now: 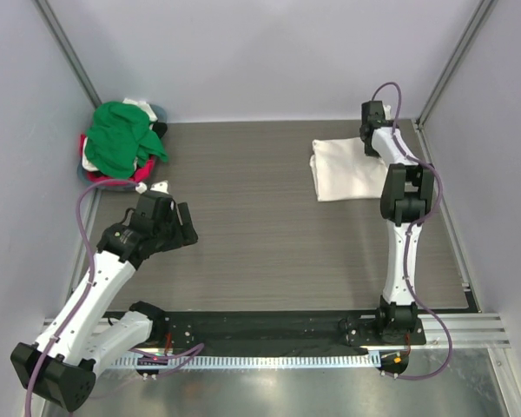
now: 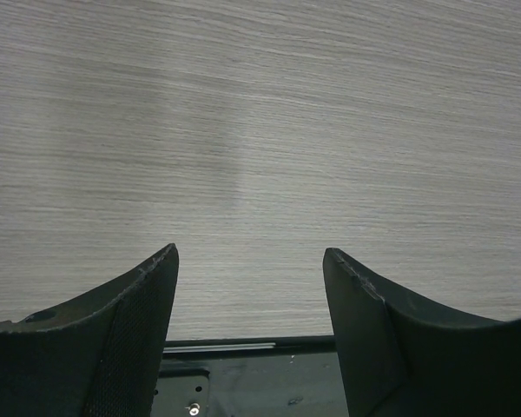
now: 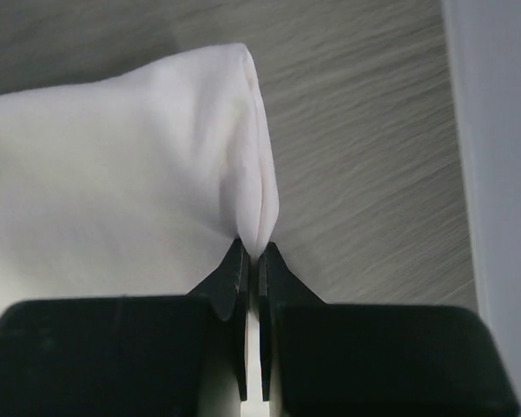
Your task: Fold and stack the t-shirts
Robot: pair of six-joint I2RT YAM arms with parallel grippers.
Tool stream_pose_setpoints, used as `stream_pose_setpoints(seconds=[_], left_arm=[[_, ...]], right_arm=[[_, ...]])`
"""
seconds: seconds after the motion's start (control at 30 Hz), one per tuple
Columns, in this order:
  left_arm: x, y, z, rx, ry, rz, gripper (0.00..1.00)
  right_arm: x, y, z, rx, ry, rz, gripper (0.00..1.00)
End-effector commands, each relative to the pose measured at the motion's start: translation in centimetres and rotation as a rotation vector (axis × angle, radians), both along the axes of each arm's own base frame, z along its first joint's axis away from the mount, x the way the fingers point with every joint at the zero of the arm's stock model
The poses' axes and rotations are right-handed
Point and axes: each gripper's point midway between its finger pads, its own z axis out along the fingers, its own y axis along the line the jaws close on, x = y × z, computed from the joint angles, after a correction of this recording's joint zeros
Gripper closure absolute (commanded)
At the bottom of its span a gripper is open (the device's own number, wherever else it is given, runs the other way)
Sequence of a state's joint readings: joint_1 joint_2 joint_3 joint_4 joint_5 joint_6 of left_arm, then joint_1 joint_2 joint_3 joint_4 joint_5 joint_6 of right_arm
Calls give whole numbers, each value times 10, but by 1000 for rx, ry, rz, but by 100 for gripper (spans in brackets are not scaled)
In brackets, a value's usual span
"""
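The bare table corner point(image 1: 406, 129) lies outward of my right gripper and to its right in the top view, so I will drag the white t-shirt there and release it.
A folded cream-white t-shirt point(image 1: 346, 168) lies at the back right of the table; no print shows. My right gripper point(image 1: 371, 139) is shut on its edge; in the right wrist view the gripper point(image 3: 253, 254) pinches a fold of the white t-shirt point(image 3: 113, 165). A heap of t-shirts sits at the back left, a green one point(image 1: 120, 139) on top, with pink-red point(image 1: 113, 180) and white cloth under it. My left gripper point(image 1: 187, 226) is open and empty over bare table; in the left wrist view the gripper point(image 2: 250, 261) holds nothing.
The wood-grain table point(image 1: 243, 226) is walled by grey panels on the left, back and right. A black base strip point(image 1: 260, 326) with the arm mounts runs along the near edge. A purple cable loops off each arm.
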State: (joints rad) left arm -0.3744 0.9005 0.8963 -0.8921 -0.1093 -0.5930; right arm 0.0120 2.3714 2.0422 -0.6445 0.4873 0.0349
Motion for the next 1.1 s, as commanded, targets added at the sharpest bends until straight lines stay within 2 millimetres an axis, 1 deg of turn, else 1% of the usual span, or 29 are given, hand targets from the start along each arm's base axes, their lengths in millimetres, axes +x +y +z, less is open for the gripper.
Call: stream_pose_setpoints(seconds=[0.0,0.03,0.1,0.13,0.17,0.2,0.23,0.27,0.33,0.37,0.4,0.47,0.5,0.53,0.57,0.6,0.63,0.67,0.7,0.73,0.77,0.8,0.83,0.9,0.93,0.97,1.0,1.03,1.07], left_arm=[[6,-2,4,-5,-30,-7,32],[6,-2,2,-5,-27,-9,32],[7,-1,2,1,-23,-2,32],[7,-1,1,3,-19,-3,32],[7,-1,-1,6,-13,-1,32],[7,-1,-2,8,-9,0,32],[7,0,-2,9,-7,3,33],[7,0,-3,12,-3,4,33],[8,1,-3,14,-5,8,33],[7,1,-3,14,-4,8,33],[8,1,-3,15,-4,13,33],[8,2,-4,19,-1,15,34],[7,2,-4,21,0,16,34],[8,2,-6,22,6,19,34],[8,2,-6,23,7,17,34],[8,2,-6,23,8,19,34],[8,2,-7,26,12,20,34],[8,3,-8,27,18,21,34],[8,3,-9,29,21,23,34],[8,3,-9,31,23,22,34],[8,3,-10,32,26,24,34],[8,3,-10,33,26,25,34],[8,3,-10,34,27,23,34],[8,3,-8,30,18,25,34],[8,3,-7,29,16,25,34],[7,4,-5,26,7,25,34],[7,4,-4,24,0,26,34],[7,4,-2,23,-7,25,34],[8,4,-1,21,-14,28,34]], right_arm=[[23,-61,32,-175,-76,-131,99],[37,-74,30,-177,-110,-157,99],[52,-85,31,-190,-156,-181,99],[63,-90,31,-196,-187,-182,99],[72,-97,35,-206,-238,-195,99],[77,-101,38,-218,-265,-202,99],[78,-106,35,-241,-275,-215,99],[87,-110,43,-256,-335,-221,99],[91,-115,41,-286,-365,-237,99],[98,-117,47,-298,-410,-239,99],[101,-118,41,-305,-417,-241,99],[110,-123,53,-335,-489,-257,99],[114,-124,47,-344,-502,-255,98],[118,-124,51,-349,-529,-248,95],[124,-125,58,-353,-586,-256,93],[126,-127,63,-365,-611,-265,86],[127,-128,62,-373,-624,-274,81],[128,-130,69,-384,-663,-292,76],[121,-136,69,-419,-662,-343,54],[119,-139,67,-432,-670,-367,31],[115,-142,70,-444,-680,-396,7],[110,-145,71,-457,-675,-425,2],[105,-146,76,-465,-672,-445,0],[98,-148,89,-470,-687,-481,0],[93,-147,84,-468,-669,-482,0],[91,-145,117,-442,-739,-494,0],[88,-143,115,-428,-730,-484,0],[87,-139,132,-406,-765,-477,0],[83,-135,162,-368,-821,-485,0]])
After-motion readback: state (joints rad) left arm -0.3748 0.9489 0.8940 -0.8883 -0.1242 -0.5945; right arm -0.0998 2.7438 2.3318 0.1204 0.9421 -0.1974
